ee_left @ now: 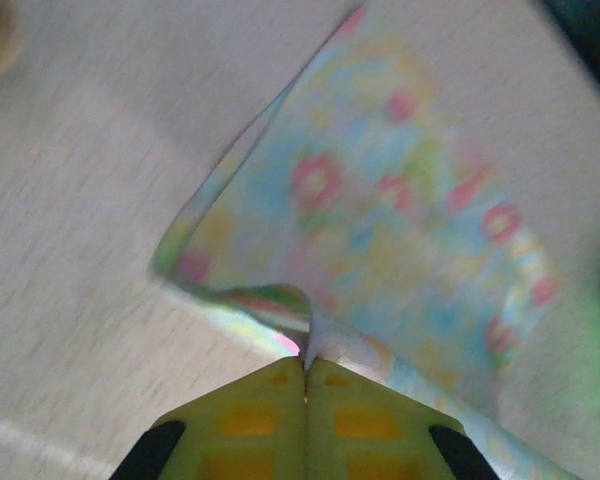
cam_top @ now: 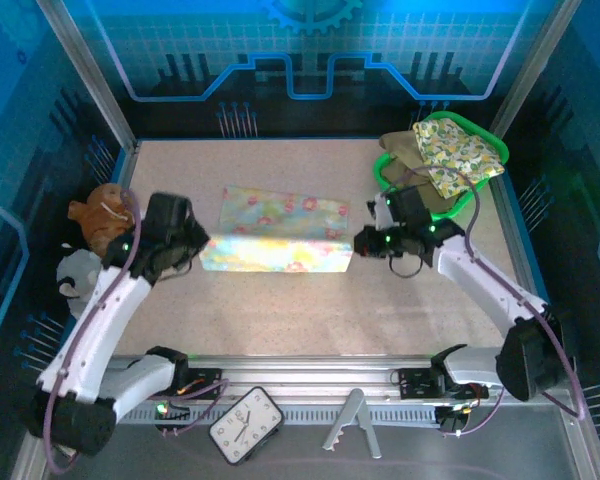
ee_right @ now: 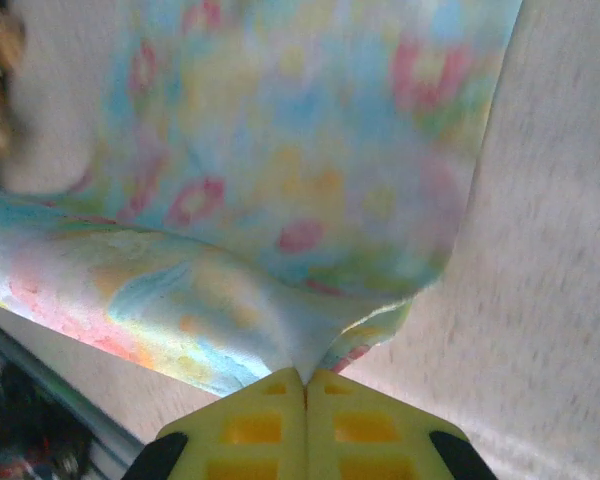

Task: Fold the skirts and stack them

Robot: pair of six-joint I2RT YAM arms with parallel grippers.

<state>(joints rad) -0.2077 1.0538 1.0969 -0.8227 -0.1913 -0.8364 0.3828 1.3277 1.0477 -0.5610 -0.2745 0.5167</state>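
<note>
My right gripper needs to move the skirt's corner outward and down and let go of it at the skirt's basket-side far corner [cam_top: 345, 204]. That far corner is outward of my fingers and still uncovered.
A pastel floral skirt [cam_top: 275, 228] lies across the middle of the table, its near edge lifted and folding over. My left gripper [cam_top: 202, 243] is shut on the skirt's near-left corner, and cloth [ee_left: 400, 220] rises from the closed jaws [ee_left: 305, 362]. On the other side, my right gripper [cam_top: 358, 243] is shut on the near-right corner, where fabric [ee_right: 280, 180] bunches at its tips [ee_right: 305, 375]. A yellow-green floral skirt [cam_top: 458, 155] and an olive-khaki skirt [cam_top: 405, 150] sit in the basket at the back right.
The green basket [cam_top: 380, 168] stands just behind my right gripper. A brown plush [cam_top: 100, 215] and a grey plush [cam_top: 77, 272] lie at the left edge beside my left arm. A clock [cam_top: 245, 425] rests on the front rail.
</note>
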